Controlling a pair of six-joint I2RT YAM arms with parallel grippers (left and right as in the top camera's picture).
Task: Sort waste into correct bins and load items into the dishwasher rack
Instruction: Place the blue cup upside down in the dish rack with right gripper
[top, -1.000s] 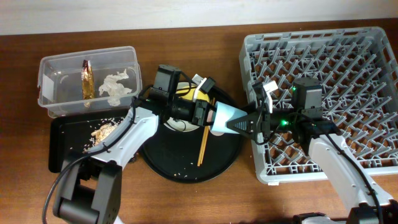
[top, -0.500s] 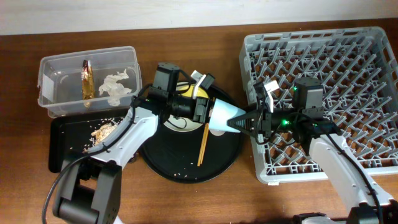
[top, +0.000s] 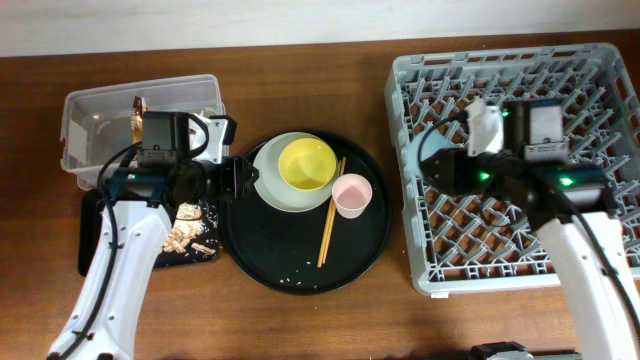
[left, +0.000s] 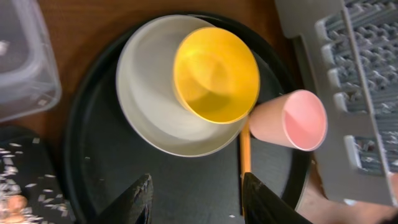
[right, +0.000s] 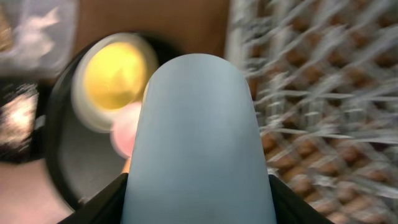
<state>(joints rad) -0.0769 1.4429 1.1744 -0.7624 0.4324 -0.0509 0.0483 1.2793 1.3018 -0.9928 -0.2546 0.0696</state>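
Note:
The rack's empty middle wires lie below my right gripper and to its right in the overhead view, so I will move that way, lower and release the cup.
My right gripper (top: 440, 170) is shut on the small blue cup (right: 199, 124) and holds it above the left part of the grey dishwasher rack (top: 560, 80). My left gripper (top: 235, 180) is open and empty over the left side of the round black tray (top: 300, 270). On that tray sit the grey-green plate (top: 272, 188) with the yellow bowl (top: 306, 164) in it, the pink cup (top: 352, 194) and the chopsticks (top: 330, 215). The clear tub (top: 95, 110) holds the foil wrapper (top: 137, 118). Food scraps (top: 185, 235) lie in the shallow black tray (top: 95, 250). The tissue is hidden under my left arm.
The left wrist view shows the plate (left: 149, 118), yellow bowl (left: 214, 74), pink cup (left: 292, 119) standing upright, a chopstick (left: 245, 155) and the rack's corner (left: 367, 93). The rack's pegs stand upright across its whole floor.
My left gripper let go of the blue cup and drew back left to the tray's left side. My right gripper carried the blue cup right, over the rack.

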